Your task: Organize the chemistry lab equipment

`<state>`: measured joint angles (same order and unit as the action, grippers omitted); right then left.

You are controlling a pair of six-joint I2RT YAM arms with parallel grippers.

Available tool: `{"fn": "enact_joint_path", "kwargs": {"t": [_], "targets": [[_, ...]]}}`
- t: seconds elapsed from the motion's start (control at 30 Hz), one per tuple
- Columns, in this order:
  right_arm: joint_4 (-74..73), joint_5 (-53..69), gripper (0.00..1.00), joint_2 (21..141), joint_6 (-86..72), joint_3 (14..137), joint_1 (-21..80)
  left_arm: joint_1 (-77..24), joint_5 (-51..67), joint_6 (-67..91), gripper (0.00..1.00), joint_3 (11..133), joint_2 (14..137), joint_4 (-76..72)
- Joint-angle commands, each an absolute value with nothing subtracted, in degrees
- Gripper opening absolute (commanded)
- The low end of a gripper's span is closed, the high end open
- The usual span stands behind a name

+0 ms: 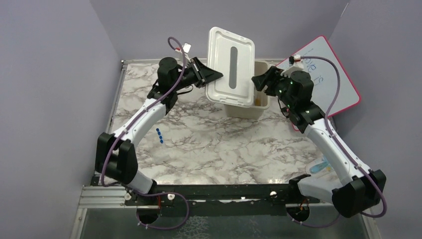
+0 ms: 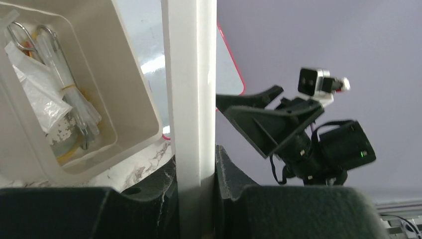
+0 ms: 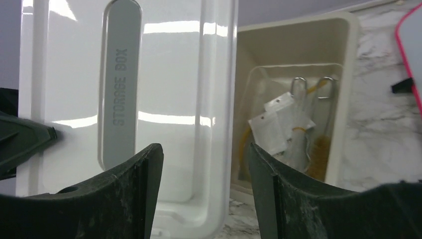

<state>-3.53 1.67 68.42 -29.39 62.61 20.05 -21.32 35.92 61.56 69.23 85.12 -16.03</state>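
The left gripper shifts to the right in the top view next and lowers to release the lid over the beige tub's open top (image 1: 260,96) (image 2: 67,92), which lies partly uncovered.
My left gripper (image 1: 211,74) is shut on the left edge of the white lid (image 1: 231,67) and holds it tilted up above the beige tub (image 1: 246,110). The left wrist view shows the lid's edge (image 2: 191,89) clamped between the fingers of this gripper (image 2: 194,159). Inside the tub lie clear plastic packets (image 3: 271,127), metal clips and an amber tube (image 2: 69,154). My right gripper (image 1: 259,82) is open and empty, just right of the lid; its wrist view (image 3: 204,169) faces the lid (image 3: 124,99). Thin blue-capped tubes (image 1: 159,133) lie on the table to the left.
The pink-framed whiteboard (image 1: 331,74) leans at the back right behind the right arm. A clear packet with coloured sticks (image 1: 322,168) lies at the table's right edge beside the right arm. Grey walls close the left, back and right sides.
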Motion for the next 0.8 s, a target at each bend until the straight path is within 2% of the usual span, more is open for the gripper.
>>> {"fn": "enact_joint_path", "kwargs": {"t": [0.0,0.33,0.5,0.77], "targets": [[-8.2,-10.6,0.67,62.3,-25.8,57.5,18.3,-23.6,37.7,63.1,0.0,76.9,93.4,-19.7],[-15.9,-17.1,0.64,65.9,-29.6,59.4,15.7,-27.5,41.0,70.0,0.0,85.7,105.8,-23.6],[-14.1,-15.0,0.58,68.4,-30.6,57.7,14.8,-27.9,40.9,73.7,0.0,86.8,109.7,-26.4],[-11.9,-14.8,0.57,72.7,-29.1,57.1,14.4,-27.9,38.7,72.4,0.0,88.8,114.9,-27.6]]}}
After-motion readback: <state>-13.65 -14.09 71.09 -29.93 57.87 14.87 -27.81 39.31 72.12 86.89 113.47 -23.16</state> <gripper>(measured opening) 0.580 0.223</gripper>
